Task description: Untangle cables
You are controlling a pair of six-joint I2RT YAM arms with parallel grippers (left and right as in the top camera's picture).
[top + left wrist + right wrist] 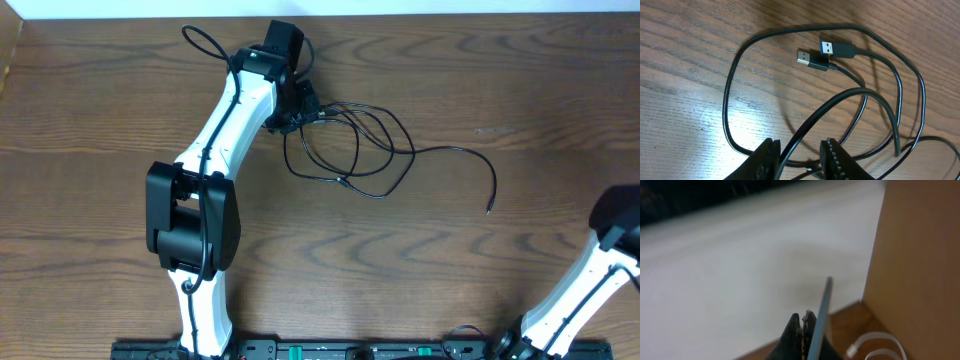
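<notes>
My right gripper will move outward next, tip down toward the table and open, because the white cable still runs through its fingers.
A tangle of thin black cables [350, 140] lies on the wooden table [100, 120] at the back centre, one free end trailing right [489, 210]. My left gripper [300, 108] is at the tangle's left edge. In the left wrist view its jaws [799, 145] stand apart, and one black strand [840, 100] runs between them against the left finger. Two USB plugs lie beyond, one blue-cored [832, 48], one silver [807, 57]. My right gripper [802, 315] is shut, above the table's back right, out of the overhead view. A pale blurred strip [822, 305] crosses its right finger. A white cable [875, 342] loops below.
The left arm [215, 150] stretches from the front edge to the back centre. The right arm [600, 270] stretches from the front edge out of the overhead view at the right. In the right wrist view a tan panel [920, 255] stands at the right and a pale wall behind.
</notes>
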